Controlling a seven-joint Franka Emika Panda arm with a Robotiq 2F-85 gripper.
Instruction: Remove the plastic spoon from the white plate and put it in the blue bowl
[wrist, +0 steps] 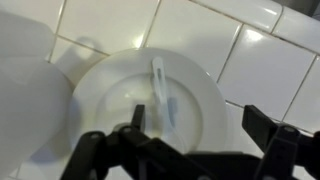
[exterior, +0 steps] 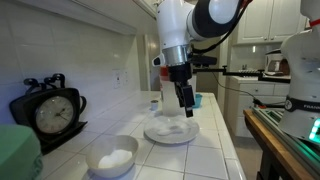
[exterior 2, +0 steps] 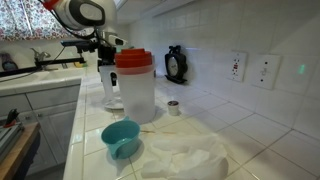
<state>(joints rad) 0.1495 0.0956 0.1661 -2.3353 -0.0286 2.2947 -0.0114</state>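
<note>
My gripper lowers and shifts to the left in the wrist view onto the handle's near end (exterior: 177,126) (wrist: 167,108) next, since the spoon lies nearer one finger.
The plastic spoon (wrist: 161,88) lies on the white plate (wrist: 105,90), its handle pointing to the far rim. In the wrist view my gripper (wrist: 200,125) is open and empty above the plate, one finger near the spoon's bowl end and the other past the plate's right rim. In an exterior view the gripper (exterior: 186,106) hangs just above the plate (exterior: 168,134). The blue bowl (exterior 2: 121,138) stands on the tiled counter in front of the pitcher, apart from the gripper. The plate is mostly hidden behind the pitcher there.
A clear pitcher with a red lid (exterior 2: 135,85) stands next to the plate. A grey-white bowl with white contents (exterior: 112,157) and a black clock (exterior: 48,110) are nearby. A crumpled white cloth (exterior 2: 185,160) lies by the blue bowl. The counter edge (exterior: 235,150) drops off.
</note>
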